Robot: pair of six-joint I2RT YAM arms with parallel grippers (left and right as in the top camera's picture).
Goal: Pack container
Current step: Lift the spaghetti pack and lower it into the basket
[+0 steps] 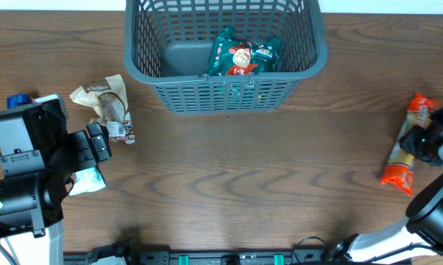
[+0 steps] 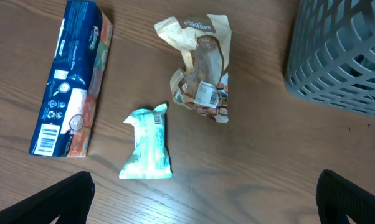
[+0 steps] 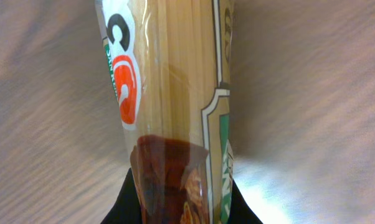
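I need to raise the spaghetti packet outward over the container next with my right gripper. Then I need to turn it crosswise to match and lower it along the container's near side (image 1: 227, 68).
The dark grey slotted container (image 1: 207, 96) stands at the back centre and holds green and red snack packets (image 1: 243, 57); its corner shows in the left wrist view (image 2: 343, 56). My left gripper (image 1: 98, 143) is open and empty, with its fingers wide apart (image 2: 203, 199) above the table near a teal packet (image 2: 149, 144). My right gripper (image 1: 422, 140) is at the far right, shut on a long orange-ended spaghetti packet (image 1: 400, 158). In the right wrist view the packet (image 3: 169, 81) runs up between the two black fingers (image 3: 181, 208).
A beige crumpled packet (image 1: 104, 99) (image 2: 200, 68) lies left of the container. The teal packet (image 1: 89, 180) lies beside the left arm. A blue tissue pack (image 2: 69, 81) lies further left, mostly hidden under the left arm in the overhead view.
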